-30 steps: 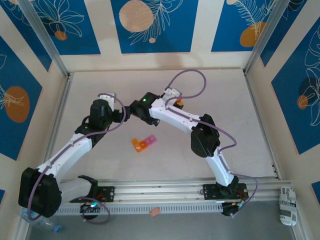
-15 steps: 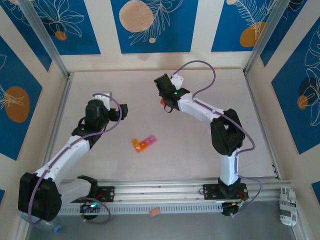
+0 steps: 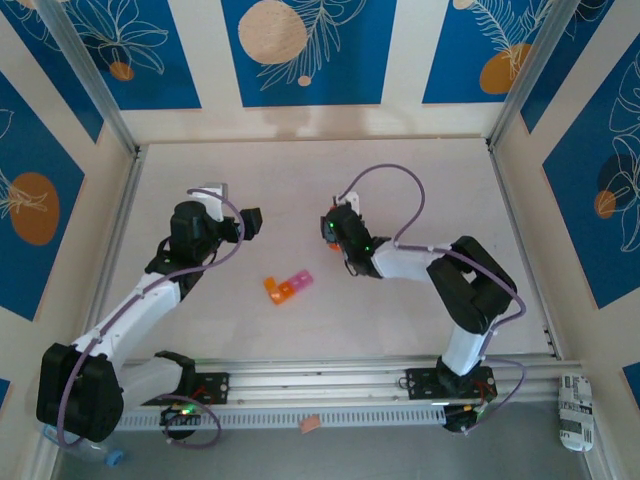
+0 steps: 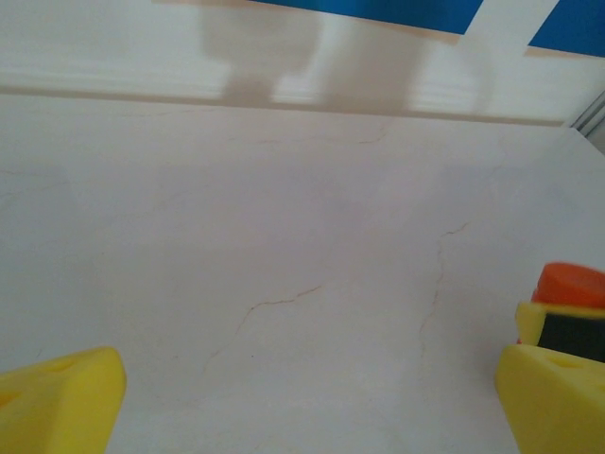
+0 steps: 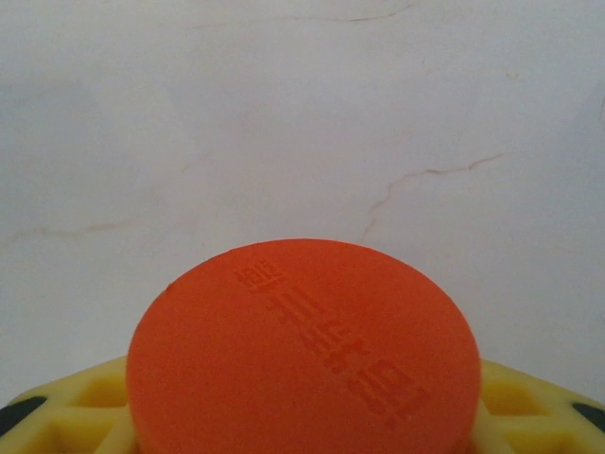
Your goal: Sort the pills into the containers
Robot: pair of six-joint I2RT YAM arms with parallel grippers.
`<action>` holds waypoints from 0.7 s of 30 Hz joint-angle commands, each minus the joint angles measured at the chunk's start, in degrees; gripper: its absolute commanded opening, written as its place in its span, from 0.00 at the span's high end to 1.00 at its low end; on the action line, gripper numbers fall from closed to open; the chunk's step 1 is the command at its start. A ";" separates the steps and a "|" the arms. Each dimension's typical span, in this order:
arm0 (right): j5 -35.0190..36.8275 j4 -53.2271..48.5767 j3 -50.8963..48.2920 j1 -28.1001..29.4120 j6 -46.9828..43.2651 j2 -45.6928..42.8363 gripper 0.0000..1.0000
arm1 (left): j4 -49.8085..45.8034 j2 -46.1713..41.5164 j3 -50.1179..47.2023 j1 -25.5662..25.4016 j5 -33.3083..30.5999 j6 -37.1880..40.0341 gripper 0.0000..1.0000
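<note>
The robot's right gripper needs to turn next and pull back toward the base, lowering the orange bottle (image 5: 304,350) onto the bare tabletop beside the pink cubes, because that spot is free.
The containers (image 3: 288,286), a short strip of two orange cubes and one pink, lie on the pale table (image 3: 420,170) between the two arms. My right gripper (image 3: 336,228) hovers behind and to the right of them. In the right wrist view it (image 5: 302,421) is shut on an orange bottle (image 5: 304,350), whose round embossed end faces the camera. My left gripper (image 3: 250,222) is behind and to the left of the strip. Its yellow fingers (image 4: 59,399) stand wide open over bare table. The bottle's orange end (image 4: 570,284) shows at that view's right edge. The pills are out of view.
Metal rails (image 3: 118,235) run along both sides of the table, and a slotted rail (image 3: 330,385) carries the arm bases at the near edge. A small pink scrap (image 3: 310,424) and a white crumpled packet (image 3: 575,410) lie in front of it.
My right arm pulled away from the left gripper, swung toward the back with the orange bottle, then came down to mid-table. The left gripper stayed open and hardly moved.
</note>
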 commanded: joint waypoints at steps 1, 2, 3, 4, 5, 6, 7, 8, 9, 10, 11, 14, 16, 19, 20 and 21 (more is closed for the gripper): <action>5.04 14.49 -4.71 1.48 -4.66 -3.37 1.00 | 1.72 0.52 -0.50 0.63 1.91 -0.67 0.00; 5.59 15.50 -6.02 1.78 -4.30 -3.62 1.00 | 1.79 0.52 -0.63 0.58 1.99 -0.67 0.00; 5.42 16.26 -7.06 1.83 -3.76 -3.83 1.00 | 1.85 0.52 -0.66 0.58 1.96 -0.65 0.00; 5.85 16.56 -7.92 2.03 -3.13 -4.02 1.00 | 1.86 0.56 -0.66 0.56 2.00 -0.79 0.00; 6.48 16.94 -8.60 2.33 -2.71 -4.15 1.00 | 1.85 0.65 -0.66 0.58 2.03 -0.80 0.00; 6.46 17.51 -9.27 2.47 -2.56 -4.13 1.00 | 1.85 0.61 -0.61 0.58 2.04 -0.88 0.00; 6.71 17.98 -9.88 2.73 -2.32 -4.15 1.00 | 1.85 0.60 -0.71 0.58 2.11 -0.84 0.00; 7.19 18.47 -10.40 2.97 -2.24 -4.03 1.00 | 1.90 0.61 -0.74 0.58 2.13 -0.92 0.00; 7.40 18.87 -10.80 3.18 -2.24 -3.88 1.00 | 1.94 0.61 -0.83 0.53 2.12 -0.91 0.00; 7.56 19.25 -11.18 3.27 -2.30 -3.60 1.00 | 1.94 0.70 -0.88 0.58 2.05 -0.91 0.00; 8.02 19.30 -11.52 3.44 -2.12 -3.39 1.00 | 2.02 0.70 -0.92 0.58 2.10 -0.91 0.00; 8.77 19.72 -12.78 3.62 -0.96 -2.71 1.00 | 2.25 0.95 -1.10 0.56 2.13 -1.00 0.00; 9.57 20.00 -13.94 3.72 0.29 -2.45 1.00 | 2.46 1.05 -1.18 0.58 2.22 -1.08 0.00; 10.65 20.60 -15.80 4.14 1.96 -2.37 1.00 | 2.65 1.08 -1.40 0.58 2.22 -1.19 0.00; 10.83 20.77 -16.40 4.34 2.28 -2.44 1.00 | 2.73 1.14 -1.43 0.57 2.23 -1.21 0.00; 11.01 20.93 -16.86 4.44 2.53 -2.39 0.98 | 2.74 1.14 -1.44 0.58 2.35 -1.27 0.00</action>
